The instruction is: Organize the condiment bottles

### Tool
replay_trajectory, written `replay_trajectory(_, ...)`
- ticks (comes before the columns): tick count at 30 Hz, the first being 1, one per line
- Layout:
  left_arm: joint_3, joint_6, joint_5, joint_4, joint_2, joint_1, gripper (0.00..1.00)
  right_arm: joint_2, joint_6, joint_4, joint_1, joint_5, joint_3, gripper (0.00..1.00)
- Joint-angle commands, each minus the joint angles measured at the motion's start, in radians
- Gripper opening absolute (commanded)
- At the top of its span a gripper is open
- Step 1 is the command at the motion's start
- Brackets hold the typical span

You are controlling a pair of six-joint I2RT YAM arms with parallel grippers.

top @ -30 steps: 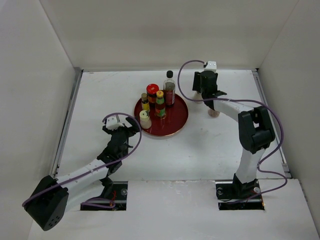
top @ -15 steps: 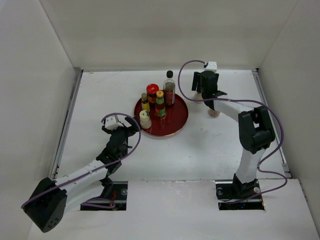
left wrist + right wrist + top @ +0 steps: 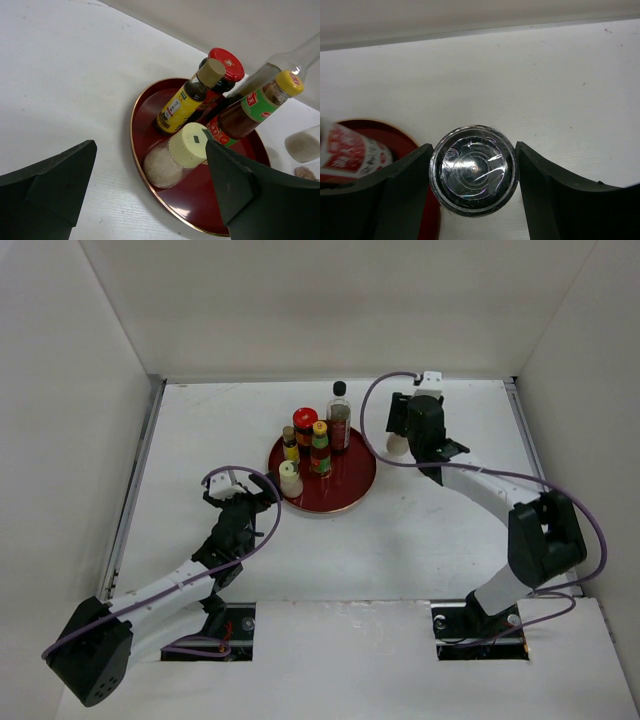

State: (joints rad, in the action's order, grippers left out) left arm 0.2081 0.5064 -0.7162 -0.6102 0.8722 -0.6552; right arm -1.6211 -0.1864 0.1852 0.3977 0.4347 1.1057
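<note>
I should next carry the grey-capped jar over the tray's bare patch with my right gripper, then lower it and let go, since the patch is to the gripper's left in the top view.
A round red tray [image 3: 345, 490] holds a red-capped jar [image 3: 305, 419], a yellow-capped sauce bottle [image 3: 320, 445], a tan-capped yellow-label bottle [image 3: 290, 441], a cream-capped shaker [image 3: 290, 478] and the tall clear black-capped bottle [image 3: 340, 415]. My right gripper [image 3: 402, 436] is just right of the tray. It is shut on a grey-capped jar [image 3: 473, 170], its fingers [image 3: 402, 195] pressing both sides of the cap. My left gripper [image 3: 150, 200] is open and empty at the tray's near-left rim [image 3: 137, 145], facing the cream-capped shaker [image 3: 175, 155].
The left wrist view shows the white jar body [image 3: 302, 145] held right of the tray and a pinkish object [image 3: 306, 172] beside it on the table. A raised rail [image 3: 140, 475] runs along the table's left edge. White walls enclose the back and sides.
My right arm's elbow has swung right and down, and its gripper with the jar has shifted slightly nearer. My left gripper has risen very slightly.
</note>
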Motion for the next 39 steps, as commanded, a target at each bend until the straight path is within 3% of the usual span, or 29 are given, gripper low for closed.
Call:
replay_trajectory(1, -0.009, 0.012, 0.008, -0.048, -0.016, -0.002, 0.92, 0.096, -0.034, 0.125, 0.074, 0.015, -0.020, 0.59)
replay_trajectory(9, -0.010, 0.011, 0.008, -0.045, -0.032, -0.008, 0.92, 0.035, -0.084, 0.180, 0.220, 0.002, -0.015, 0.59)
replay_trajectory(18, -0.013, 0.007, 0.001, -0.036, -0.050, -0.002, 0.92, -0.082, -0.076, 0.201, 0.253, 0.030, 0.002, 0.64)
replay_trajectory(24, -0.012, 0.011, 0.003, -0.036, -0.042, -0.007, 0.92, -0.016, -0.068, 0.195, 0.269, 0.050, -0.044, 0.96)
replay_trajectory(27, -0.010, 0.011, 0.008, -0.036, -0.038, -0.005, 0.92, 0.085, -0.076, 0.188, 0.269, 0.052, -0.096, 1.00)
replay_trajectory(33, -0.010, 0.012, 0.009, -0.036, -0.033, 0.001, 0.92, 0.283, -0.104, 0.157, 0.140, 0.136, -0.236, 1.00)
replay_trajectory(36, -0.010, 0.012, 0.006, -0.036, -0.039, -0.004, 0.92, 0.299, -0.120, 0.085, 0.047, 0.219, -0.268, 1.00)
replay_trajectory(39, -0.010, 0.014, 0.011, -0.036, -0.033, 0.003, 0.92, 0.233, -0.113, 0.016, -0.027, 0.205, -0.248, 1.00)
